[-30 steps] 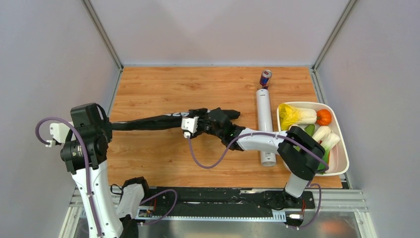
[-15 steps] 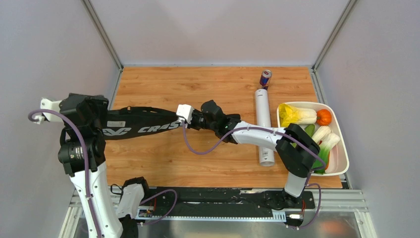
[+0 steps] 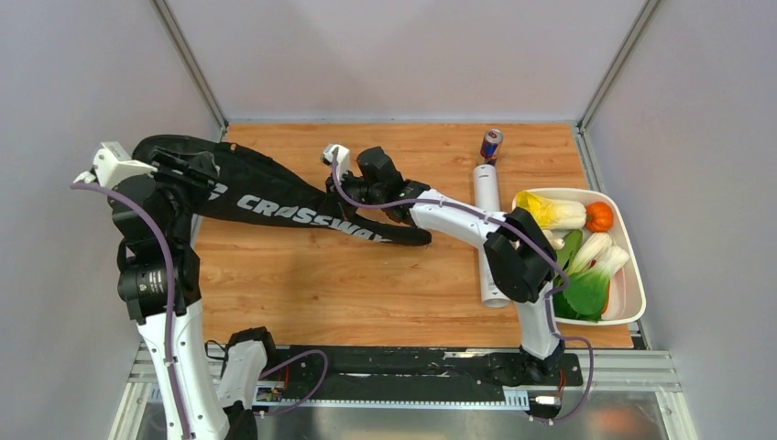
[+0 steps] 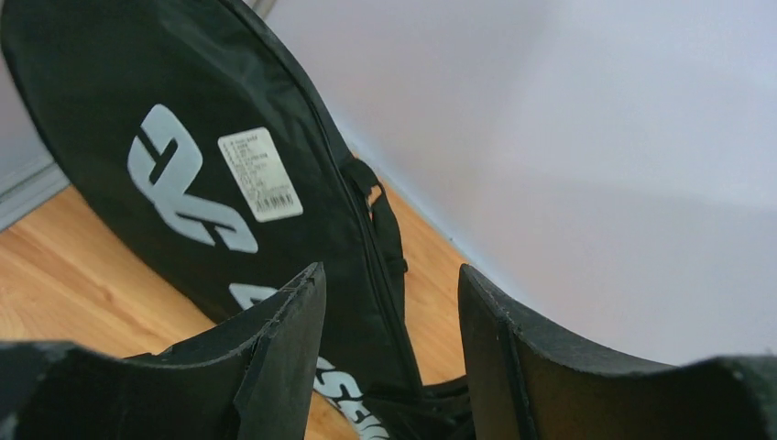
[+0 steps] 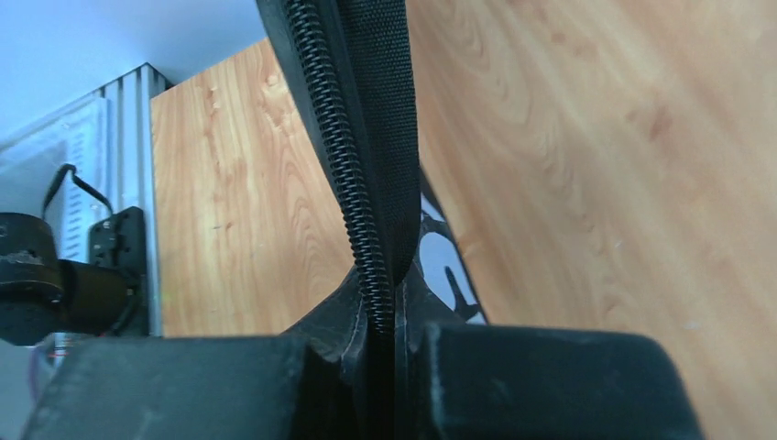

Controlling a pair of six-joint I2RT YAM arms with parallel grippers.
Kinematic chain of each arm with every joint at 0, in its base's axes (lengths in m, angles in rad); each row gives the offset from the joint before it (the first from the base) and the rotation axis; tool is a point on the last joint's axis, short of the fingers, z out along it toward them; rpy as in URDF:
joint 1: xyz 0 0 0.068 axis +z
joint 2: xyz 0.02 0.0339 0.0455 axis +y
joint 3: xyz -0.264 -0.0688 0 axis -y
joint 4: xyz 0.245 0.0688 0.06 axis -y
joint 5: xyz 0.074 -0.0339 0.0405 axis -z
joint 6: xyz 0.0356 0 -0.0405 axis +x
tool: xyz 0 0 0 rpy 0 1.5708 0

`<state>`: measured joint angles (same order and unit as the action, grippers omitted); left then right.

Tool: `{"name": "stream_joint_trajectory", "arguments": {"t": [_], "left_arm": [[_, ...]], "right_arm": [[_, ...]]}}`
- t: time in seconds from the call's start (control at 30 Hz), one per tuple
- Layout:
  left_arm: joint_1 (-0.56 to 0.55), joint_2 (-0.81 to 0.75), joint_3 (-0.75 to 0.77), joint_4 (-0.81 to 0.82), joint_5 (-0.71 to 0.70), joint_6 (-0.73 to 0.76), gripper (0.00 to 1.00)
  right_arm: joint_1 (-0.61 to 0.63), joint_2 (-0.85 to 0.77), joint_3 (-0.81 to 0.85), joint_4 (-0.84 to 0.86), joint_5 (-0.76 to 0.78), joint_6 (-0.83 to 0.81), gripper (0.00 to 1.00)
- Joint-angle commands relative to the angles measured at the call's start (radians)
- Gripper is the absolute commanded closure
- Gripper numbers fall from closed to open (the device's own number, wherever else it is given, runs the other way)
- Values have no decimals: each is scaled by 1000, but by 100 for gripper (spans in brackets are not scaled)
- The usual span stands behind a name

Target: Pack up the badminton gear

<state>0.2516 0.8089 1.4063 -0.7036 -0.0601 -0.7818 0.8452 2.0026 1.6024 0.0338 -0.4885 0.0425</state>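
I need to lower the zipper seam point(image 5: 366, 137) with my right gripper to the bare tabletop below it next and let go of the seam there, because the bag hangs raised.
The long black "CROSSWAY" racket bag point(image 3: 275, 206) runs slantwise from the back left corner toward the table's middle. My right gripper point(image 3: 346, 186) is at the bag's upper edge, shut on its zipper seam point(image 5: 366, 137), which stands pinched between the jaws point(image 5: 385, 321). My left gripper point(image 3: 203, 167) hovers over the bag's wide end, open, with nothing between its fingers point(image 4: 389, 268); the bag's logo and white label point(image 4: 259, 174) lie beyond them. The white tube point(image 3: 490, 234) lies lengthwise on the table right of the bag.
A red-and-blue drink can point(image 3: 491, 144) stands just behind the tube. A white tray point(image 3: 632, 298) of vegetables sits at the right edge, under my right arm's elbow. Grey walls close in the left, back and right sides.
My left gripper let go of the bag's wide end and opened. My right gripper shut on the zipper edge and moved toward the back; the bag swung from lying level to slanting into the back left corner.
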Motion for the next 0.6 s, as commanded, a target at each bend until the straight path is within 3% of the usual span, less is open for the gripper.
{"name": "stream_joint_trajectory", "arguments": {"t": [0.0, 0.23, 0.43, 0.5, 0.57], "left_arm": [[3, -21, -125, 82, 95, 59, 39], [3, -98, -356, 121, 144, 76, 38], [3, -157, -508, 144, 150, 91, 39], [3, -160, -530, 137, 137, 106, 39], [3, -165, -551, 136, 139, 117, 39]], "right_arm": [[-34, 55, 64, 14, -113, 319, 100], [-86, 289, 179, 20, -217, 547, 100], [-116, 388, 228, 92, -223, 641, 99], [-131, 417, 246, 91, -221, 646, 90], [-146, 439, 257, 82, -222, 639, 70]]}}
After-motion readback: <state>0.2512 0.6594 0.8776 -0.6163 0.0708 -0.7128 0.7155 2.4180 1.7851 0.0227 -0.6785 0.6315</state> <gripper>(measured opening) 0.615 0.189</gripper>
